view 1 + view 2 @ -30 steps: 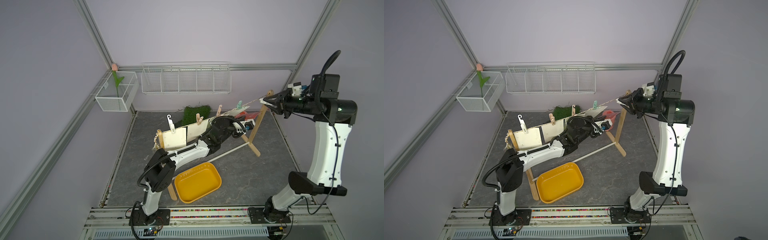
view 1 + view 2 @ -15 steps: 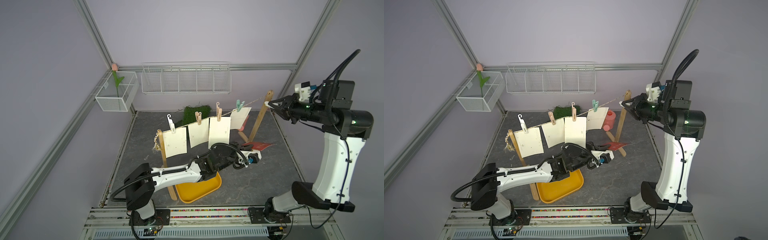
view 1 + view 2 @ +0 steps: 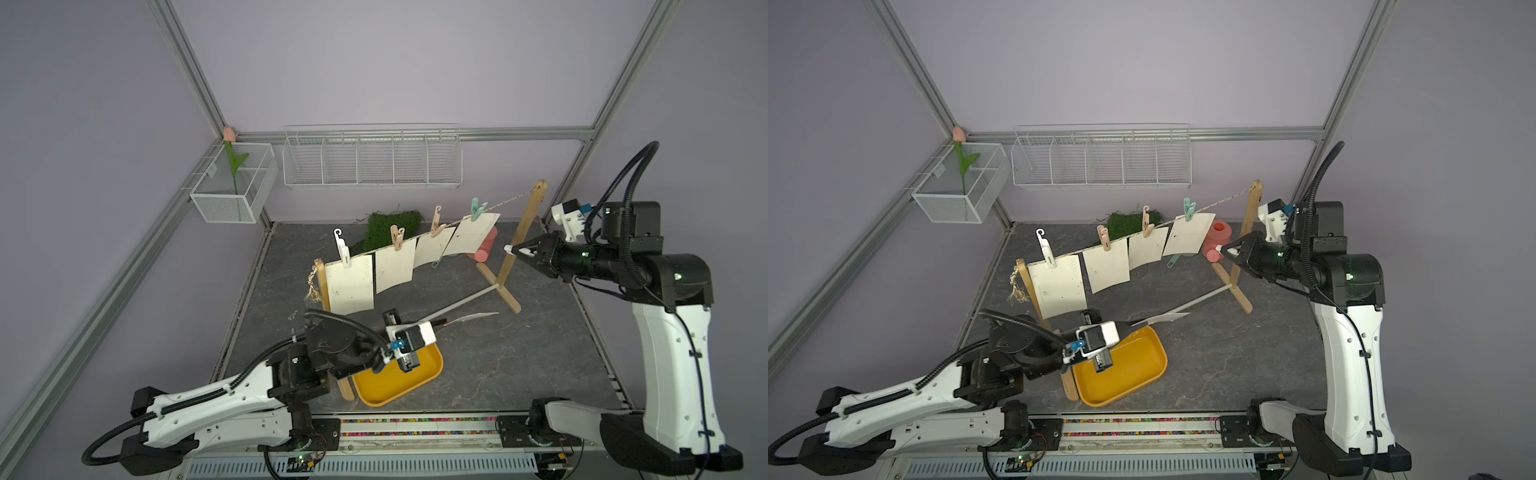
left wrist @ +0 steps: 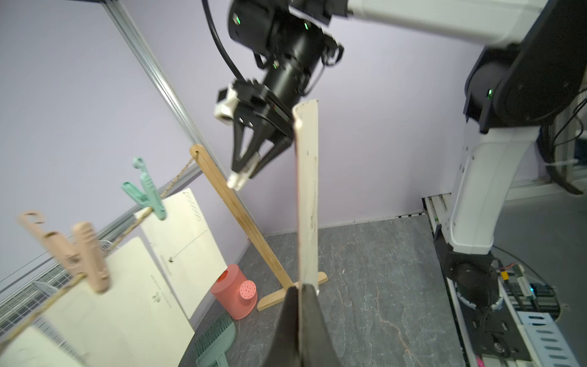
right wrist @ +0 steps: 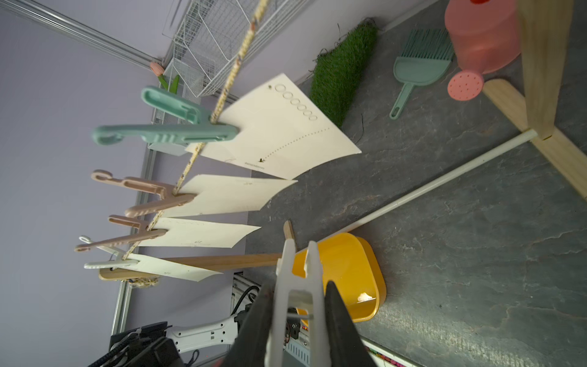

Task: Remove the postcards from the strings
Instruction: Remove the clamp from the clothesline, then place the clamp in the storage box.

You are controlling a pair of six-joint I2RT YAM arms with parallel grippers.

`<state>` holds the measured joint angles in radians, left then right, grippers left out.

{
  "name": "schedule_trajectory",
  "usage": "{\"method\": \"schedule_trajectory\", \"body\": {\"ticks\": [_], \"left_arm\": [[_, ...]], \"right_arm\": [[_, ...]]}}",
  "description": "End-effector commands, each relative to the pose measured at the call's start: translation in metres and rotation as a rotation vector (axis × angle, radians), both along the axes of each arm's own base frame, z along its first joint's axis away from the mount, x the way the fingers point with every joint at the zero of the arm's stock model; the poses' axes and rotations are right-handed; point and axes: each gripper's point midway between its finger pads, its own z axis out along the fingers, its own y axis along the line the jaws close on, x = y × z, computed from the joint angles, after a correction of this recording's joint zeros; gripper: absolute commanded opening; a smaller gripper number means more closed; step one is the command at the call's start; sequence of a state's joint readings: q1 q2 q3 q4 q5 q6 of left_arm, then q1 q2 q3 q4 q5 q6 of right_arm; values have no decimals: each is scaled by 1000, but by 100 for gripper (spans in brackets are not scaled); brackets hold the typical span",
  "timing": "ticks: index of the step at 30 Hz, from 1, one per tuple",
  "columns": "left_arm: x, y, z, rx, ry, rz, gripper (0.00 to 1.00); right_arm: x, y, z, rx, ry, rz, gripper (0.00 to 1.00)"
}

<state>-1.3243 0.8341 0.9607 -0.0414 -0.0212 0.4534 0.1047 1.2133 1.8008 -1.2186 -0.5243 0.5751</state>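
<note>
I should move my right gripper down and back over the tray's closest end to let go of the white clothespin [image 5: 297, 273], because it is off the string and the yellow tray is empty.
Several cream postcards [image 3: 351, 286] [image 3: 1059, 286] hang from the beige string [image 3: 507, 201] [image 3: 1221, 202] on white, tan and teal clothespins. My left gripper [image 3: 439, 322] [image 3: 1128, 324] [image 4: 300, 287] is shut on one loose postcard [image 3: 471, 318] [image 3: 1160, 318], seen edge-on in the left wrist view [image 4: 306, 190], high over the yellow tray. My right gripper [image 3: 515, 249] [image 3: 1227, 250] [image 5: 298, 286] is shut on a white clothespin [image 5: 297, 273], beside the right wooden post [image 3: 523, 232] and below the string.
A yellow tray [image 3: 399, 386] lies under my left wrist. A white rod [image 3: 465, 299] joins the posts' feet. A pink watering can [image 3: 486, 249], teal brush [image 5: 416, 63] and green grass mat [image 3: 390, 226] sit behind the line. Wire baskets [image 3: 372, 158] hang on the back wall.
My left arm has drawn back and up from the line with the postcard, ending over the tray. My right gripper has dropped from the string's end to beside the post, holding the white clothespin.
</note>
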Motion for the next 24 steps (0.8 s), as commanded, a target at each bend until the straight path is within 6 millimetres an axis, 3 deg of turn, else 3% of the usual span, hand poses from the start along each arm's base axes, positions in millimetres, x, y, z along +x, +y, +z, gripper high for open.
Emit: {"method": "schedule_trajectory", "body": {"ticks": [1,6,12,18,24], "left_arm": [[-6,28,-21,63,111,5,0],[-16,71,9,-10,134,2,0],[-20,106,37,-50,89,29,0],[-21,120,49,-78,66,43,0],[-23,124,57,-129,73,35,0]], "right_arm": [[-1,15,-7,22,-81,56,12],[-20,54,-60,-53,-92,174,12],[-39,113,-128,-207,-93,345,12],[-43,163,-180,-242,-102,429,11],[-47,193,-226,-334,-74,481,11]]}}
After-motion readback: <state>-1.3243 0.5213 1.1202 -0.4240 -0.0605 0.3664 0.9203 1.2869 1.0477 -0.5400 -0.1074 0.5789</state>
